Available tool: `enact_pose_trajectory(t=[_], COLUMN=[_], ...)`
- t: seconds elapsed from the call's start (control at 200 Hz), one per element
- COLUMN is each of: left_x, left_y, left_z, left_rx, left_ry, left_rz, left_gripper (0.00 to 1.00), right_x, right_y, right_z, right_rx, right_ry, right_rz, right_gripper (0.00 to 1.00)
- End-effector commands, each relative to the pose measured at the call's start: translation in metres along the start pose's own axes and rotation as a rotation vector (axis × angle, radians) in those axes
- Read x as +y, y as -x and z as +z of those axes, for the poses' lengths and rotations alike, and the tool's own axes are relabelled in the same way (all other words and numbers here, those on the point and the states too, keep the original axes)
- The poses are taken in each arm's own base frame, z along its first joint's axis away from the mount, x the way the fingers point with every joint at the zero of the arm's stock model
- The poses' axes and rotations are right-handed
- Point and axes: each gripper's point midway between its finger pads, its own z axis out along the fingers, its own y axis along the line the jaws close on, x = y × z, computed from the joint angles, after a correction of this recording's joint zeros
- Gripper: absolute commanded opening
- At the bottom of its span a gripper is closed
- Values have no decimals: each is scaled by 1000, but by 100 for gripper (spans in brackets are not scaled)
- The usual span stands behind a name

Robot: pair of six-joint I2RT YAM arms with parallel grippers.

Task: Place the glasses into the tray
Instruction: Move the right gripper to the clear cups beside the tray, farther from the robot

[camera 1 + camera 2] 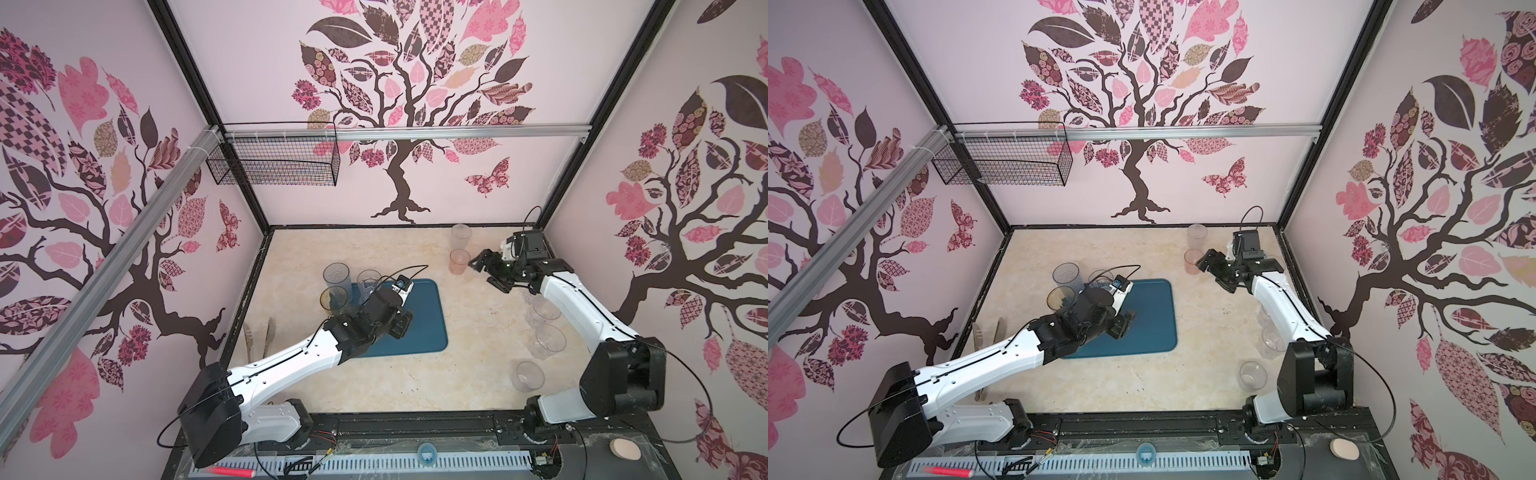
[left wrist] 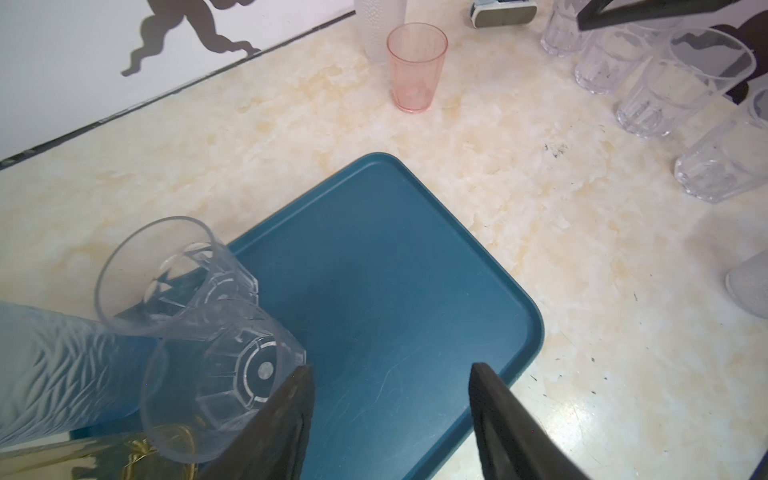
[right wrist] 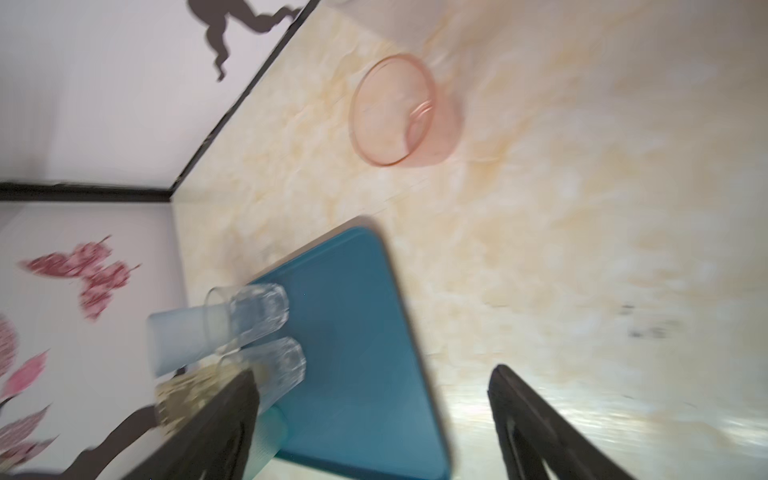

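Note:
I will move my right gripper back and down next, away from the pink glass (image 1: 459, 261), onto a clear glass's tray-side rim (image 1: 528, 308), because that clear glass stands below and back of the gripper.
The dark teal tray (image 1: 424, 328) (image 1: 1154, 320) lies mid-table. At its left end stand a blue-grey glass (image 1: 336, 276), a clear ribbed glass (image 1: 368, 282) and a yellow glass (image 1: 333, 301). The left wrist view shows two clear glasses (image 2: 178, 274) (image 2: 220, 374) on the tray (image 2: 395, 291). My left gripper (image 1: 402, 326) (image 2: 390, 370) hangs open over the tray, holding nothing. My right gripper (image 1: 484, 272) (image 3: 374, 372) is open and empty, just right of a pink glass (image 1: 459, 261) (image 3: 403, 112). A frosted glass (image 1: 461, 237) stands behind it. Clear glasses (image 1: 548, 340) line the right side.
A black wire basket (image 1: 274, 162) hangs on the back-left rail. Wooden tongs (image 1: 259, 336) lie by the left wall. A small silver stapler-like object (image 2: 503, 10) sits near the back wall. One more clear glass (image 1: 528, 376) stands front right, beside the right arm's base.

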Motion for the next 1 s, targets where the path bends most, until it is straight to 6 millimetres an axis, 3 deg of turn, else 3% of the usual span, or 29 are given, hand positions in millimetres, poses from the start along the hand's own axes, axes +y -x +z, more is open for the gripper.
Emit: enact_pose_trajectory(t=[0.0,0.135,0.26,0.38,0.49,0.72,0.995], left_x=[-10,-7,-9,-8,-6,-4,-3], left_y=[30,28,28,27,25,25,23], left_z=[-7,-10,-10,-11,-12,-15,-14], left_rx=[-86,-98,-105,-105,-110,-121,-116], left_ry=[-49,-37,-51,-49,-47,-54,-51], left_rz=[8,23,43,60,52,40,39], left_gripper=[64,64,65,65,66,66,66], right_x=[-48,-103,-128,-146,-155,-166,-184], right_y=[21,42,52,49,46,32,27], right_z=[-35,-57,-73,-71,-65,-34,-13], right_rx=[-120,-195,-256,-243,-243,-146,-117], right_ry=[-268,-383,-462,-527,-544,-527,-562], right_rz=[-83,42,85,96,100,133,160], right_gripper=[90,89,87,84,78,61,60])
